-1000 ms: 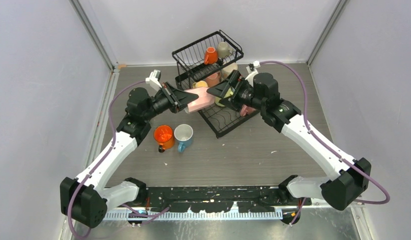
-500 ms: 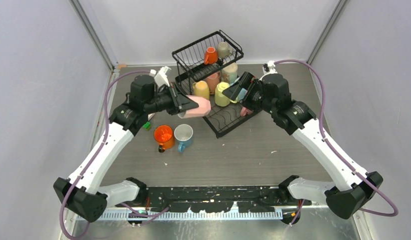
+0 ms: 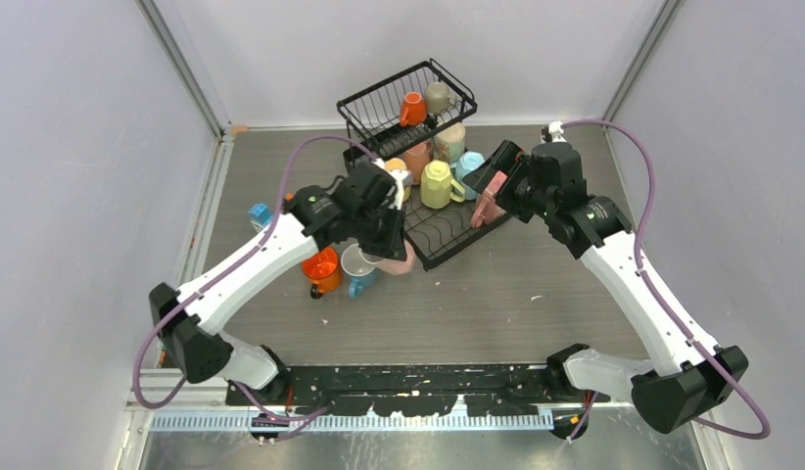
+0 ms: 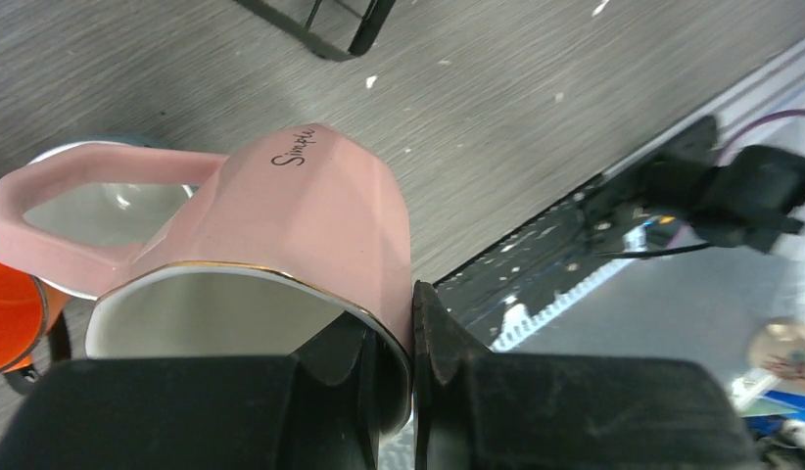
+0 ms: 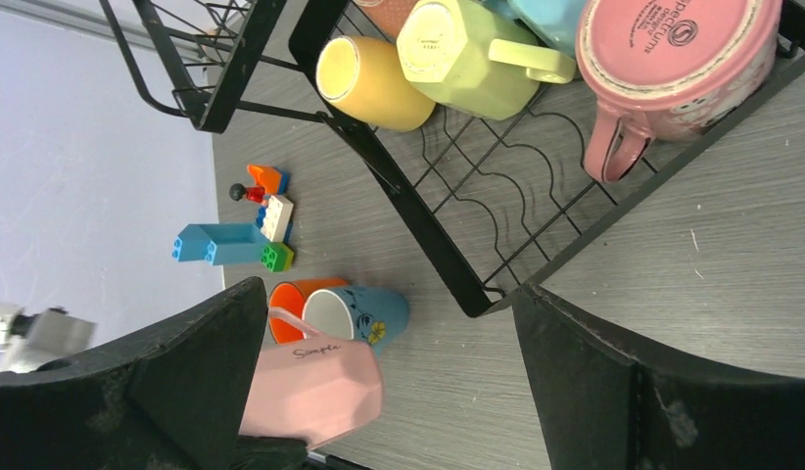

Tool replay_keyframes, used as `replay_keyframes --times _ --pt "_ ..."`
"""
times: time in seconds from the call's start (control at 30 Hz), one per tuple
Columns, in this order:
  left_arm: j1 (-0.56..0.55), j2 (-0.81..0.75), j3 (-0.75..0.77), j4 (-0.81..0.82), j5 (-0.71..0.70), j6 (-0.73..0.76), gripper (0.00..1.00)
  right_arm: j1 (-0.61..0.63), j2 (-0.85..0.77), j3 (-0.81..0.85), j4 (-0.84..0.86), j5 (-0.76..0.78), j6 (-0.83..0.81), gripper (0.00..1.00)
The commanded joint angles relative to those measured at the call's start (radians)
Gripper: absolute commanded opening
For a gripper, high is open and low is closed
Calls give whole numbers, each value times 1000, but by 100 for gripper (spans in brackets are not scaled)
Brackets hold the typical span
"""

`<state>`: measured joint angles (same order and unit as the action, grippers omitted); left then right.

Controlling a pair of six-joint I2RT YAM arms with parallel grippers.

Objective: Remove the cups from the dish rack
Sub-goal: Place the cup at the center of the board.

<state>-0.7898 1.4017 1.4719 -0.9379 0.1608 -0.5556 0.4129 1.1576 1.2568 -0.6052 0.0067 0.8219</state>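
My left gripper moves down next to release the pink mug on the bare tabletop beside the blue flowered mug (image 3: 357, 264), since that open spot lies below my gripper.
My left gripper (image 3: 387, 240) is shut on the wall of a pink faceted mug (image 4: 310, 211), one finger inside the rim and one outside. The mug (image 3: 395, 262) hangs low beside a blue flowered mug (image 3: 357, 264) and an orange mug (image 3: 320, 266) standing on the table. The black dish rack (image 3: 434, 253) holds a lime mug (image 5: 467, 59), a yellow mug (image 5: 364, 83), a light blue one and a round pink mug (image 5: 673, 59) below. An orange mug (image 3: 412, 108) and a beige mug (image 3: 438, 96) sit in its upper basket. My right gripper (image 5: 389, 294) is open and empty, at the rack's right side (image 3: 501, 181).
A cluster of blue, orange, white and green toy blocks (image 5: 232, 240) lies on the table left of the rack (image 3: 260, 212). Pale walls and metal frame posts close in the table on three sides.
My left arm has swung the pink mug from beside the rack down toward the table next to the blue mug. My right arm has drawn back to the right of the rack.
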Motion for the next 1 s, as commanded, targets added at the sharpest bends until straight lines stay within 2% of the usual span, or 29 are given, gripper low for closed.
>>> replay_keyframes --times 0.0,0.13,0.33,0.97 --pt "-77 68 100 -60 -145 109 0 -18 -44 -15 7 8 -10 100" --pt "-130 156 147 -94 -208 140 0 -29 -51 -22 7 -22 -10 100" --pt "-138 232 175 -108 -270 128 0 -39 -62 -35 4 -31 -11 100" --pt "-138 365 148 -45 -243 106 0 -59 -70 -40 0 -58 -15 100"
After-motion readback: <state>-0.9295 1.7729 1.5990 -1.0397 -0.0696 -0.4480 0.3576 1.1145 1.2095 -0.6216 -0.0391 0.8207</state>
